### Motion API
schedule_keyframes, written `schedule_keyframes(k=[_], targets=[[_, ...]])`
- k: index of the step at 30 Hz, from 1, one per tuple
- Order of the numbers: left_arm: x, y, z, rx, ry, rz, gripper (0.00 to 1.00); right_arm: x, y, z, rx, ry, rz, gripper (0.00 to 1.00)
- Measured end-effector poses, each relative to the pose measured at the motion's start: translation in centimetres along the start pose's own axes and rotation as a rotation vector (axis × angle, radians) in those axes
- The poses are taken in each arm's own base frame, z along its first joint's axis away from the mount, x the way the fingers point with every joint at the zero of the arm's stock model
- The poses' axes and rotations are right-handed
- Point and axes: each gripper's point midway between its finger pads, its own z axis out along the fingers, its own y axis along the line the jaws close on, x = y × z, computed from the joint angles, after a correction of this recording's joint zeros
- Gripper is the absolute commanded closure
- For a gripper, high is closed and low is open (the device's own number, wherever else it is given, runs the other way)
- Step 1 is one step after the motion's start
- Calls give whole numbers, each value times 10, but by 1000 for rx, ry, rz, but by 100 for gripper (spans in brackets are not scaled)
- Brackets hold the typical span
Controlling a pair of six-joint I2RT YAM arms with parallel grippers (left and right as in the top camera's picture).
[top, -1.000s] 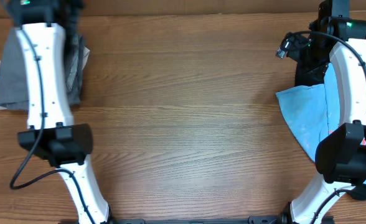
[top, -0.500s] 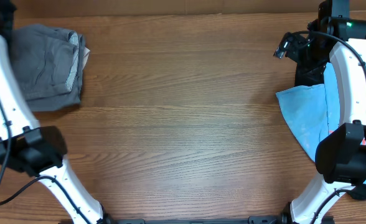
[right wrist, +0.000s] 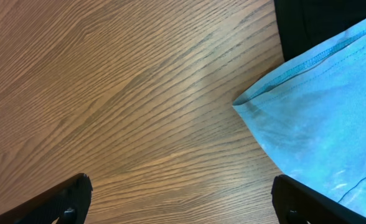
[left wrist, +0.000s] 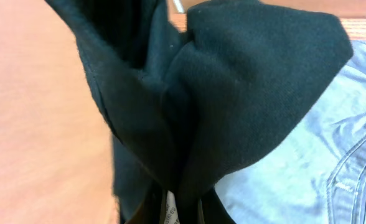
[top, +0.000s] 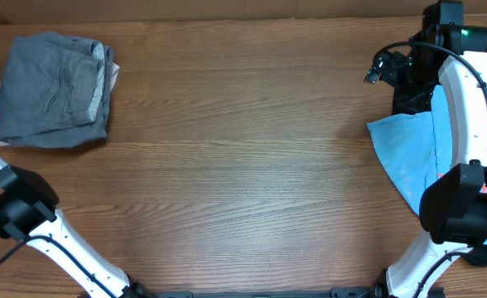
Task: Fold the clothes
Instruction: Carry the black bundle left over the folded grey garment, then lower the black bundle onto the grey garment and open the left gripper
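My left gripper needs to swing outward to the right in the overhead view next, over the folded grey garment [top: 53,89] with the black garment [top: 409,91].
A folded grey garment [top: 53,89] lies at the table's far left. My left gripper is out of the overhead view. In the left wrist view it [left wrist: 180,208] is shut on a bunched black garment [left wrist: 233,93], with a white label between the jaws. Light blue jeans [left wrist: 320,143] lie beneath it on the right. A light blue cloth [top: 405,153] lies at the right edge, with a black garment [top: 409,91] behind it. My right gripper [top: 382,68] is open and empty above bare wood [right wrist: 183,202], left of the blue cloth's corner [right wrist: 307,130].
The wooden table [top: 243,165] spans the overhead view. The left arm's dark joint [top: 16,207] sits at the left edge. The right arm [top: 463,124] reaches over the blue cloth. An orange-tan surface [left wrist: 40,124] fills the left of the left wrist view.
The left arm has swung left, off the folded grey garment and out of the overhead view, leaving that garment fully exposed. The right arm has hardly moved.
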Motion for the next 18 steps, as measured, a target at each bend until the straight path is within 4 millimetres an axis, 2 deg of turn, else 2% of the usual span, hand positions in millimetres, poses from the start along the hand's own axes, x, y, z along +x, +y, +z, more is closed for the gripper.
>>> schedule_keyframes(k=[4, 16, 17, 18], targets=[[3, -25, 23, 69, 9, 8, 96, 1, 0, 0, 1, 3, 5, 6], [-19, -100, 20, 176, 0, 43, 96, -1, 0, 0, -1, -3, 13, 6], [-17, -107, 19, 188, 15, 42, 92, -1, 0, 0, -2, -4, 13, 6], [-14, -114, 18, 201, 32, 40, 79, -1, 1, 0, -2, -4, 13, 6]])
